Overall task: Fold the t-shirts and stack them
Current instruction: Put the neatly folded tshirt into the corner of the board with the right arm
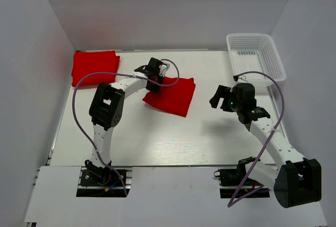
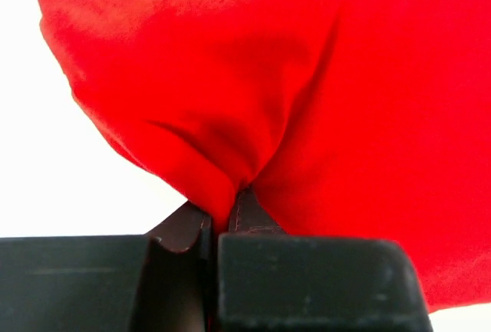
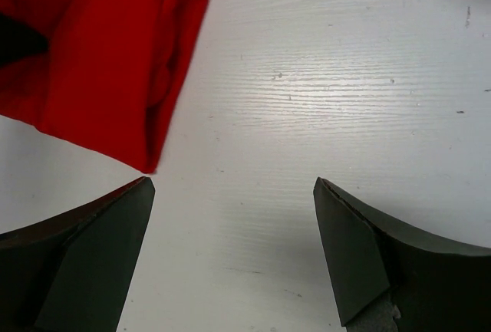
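Observation:
I need to lift my left gripper and carry the t-shirt over the second folded t-shirt (image 1: 95, 65), which lies flat to the gripper's left in the top view. Then I need to lower it and let go.
A folded red t-shirt (image 1: 171, 97) lies at the table's middle. My left gripper (image 1: 156, 82) is shut on its left edge; in the left wrist view the red cloth (image 2: 253, 87) bunches up from between the closed fingertips (image 2: 247, 213). A second folded red t-shirt (image 1: 94, 66) lies flat at the back left, apart from both grippers. My right gripper (image 1: 219, 97) is open and empty, hovering right of the middle shirt. In the right wrist view the shirt's corner (image 3: 107, 64) shows at upper left, just beyond my left fingertip (image 3: 115, 225).
A white mesh basket (image 1: 255, 56) stands at the back right corner, with nothing visible inside. White walls close in the table on the left, back and right. A purple cable loops from each arm.

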Controlling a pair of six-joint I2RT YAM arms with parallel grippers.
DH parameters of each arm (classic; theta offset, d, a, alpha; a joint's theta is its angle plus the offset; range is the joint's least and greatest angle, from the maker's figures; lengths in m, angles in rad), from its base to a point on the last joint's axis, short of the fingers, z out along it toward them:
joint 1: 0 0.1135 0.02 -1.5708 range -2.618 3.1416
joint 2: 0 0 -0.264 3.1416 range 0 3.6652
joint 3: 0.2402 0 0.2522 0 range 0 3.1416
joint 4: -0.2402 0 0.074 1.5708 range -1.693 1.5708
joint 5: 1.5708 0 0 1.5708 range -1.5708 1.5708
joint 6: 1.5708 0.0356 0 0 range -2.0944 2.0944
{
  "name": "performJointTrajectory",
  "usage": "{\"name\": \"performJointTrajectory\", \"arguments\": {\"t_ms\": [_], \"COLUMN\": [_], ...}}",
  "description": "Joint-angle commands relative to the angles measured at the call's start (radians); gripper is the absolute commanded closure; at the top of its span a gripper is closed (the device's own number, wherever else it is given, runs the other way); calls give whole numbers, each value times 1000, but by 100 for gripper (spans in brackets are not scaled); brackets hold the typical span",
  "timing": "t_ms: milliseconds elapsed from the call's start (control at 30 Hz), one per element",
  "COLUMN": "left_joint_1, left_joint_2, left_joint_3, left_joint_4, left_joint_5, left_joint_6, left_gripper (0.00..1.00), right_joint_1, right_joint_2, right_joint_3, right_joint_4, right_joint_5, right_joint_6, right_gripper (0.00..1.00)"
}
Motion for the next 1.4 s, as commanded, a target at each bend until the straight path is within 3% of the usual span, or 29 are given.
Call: {"name": "performJointTrajectory", "arguments": {"t_ms": [0, 267, 500, 800, 1033, 1367], "left_joint_1": [16, 25, 45, 100, 160, 260], "left_joint_2": [-121, -210, -281, -255, -155, -134], "left_joint_3": [28, 37, 103, 249, 476, 541], "left_joint_4": [4, 39, 60, 13, -73, -72], "left_joint_5": [-143, -295, -284, -300, -323, -323], "left_joint_6": [103, 238, 354, 463, 520, 531], "left_gripper": [100, 100, 100, 100, 100, 100], "right_joint_1": [-1, -3, -3, -1, 0, 0], "right_joint_2": [-14, -9, 9, -23, -43, -32], "right_joint_3": [-4, -7, 10, 8, 41, 61], "right_joint_4": [17, -4, -30, -49, -81, -82], "right_joint_5": [29, 72, 112, 122, 113, 96], "right_joint_6": [-37, -73, -68, -25, -28, -20], "right_gripper": [10, 10, 10, 10, 10, 10]}}
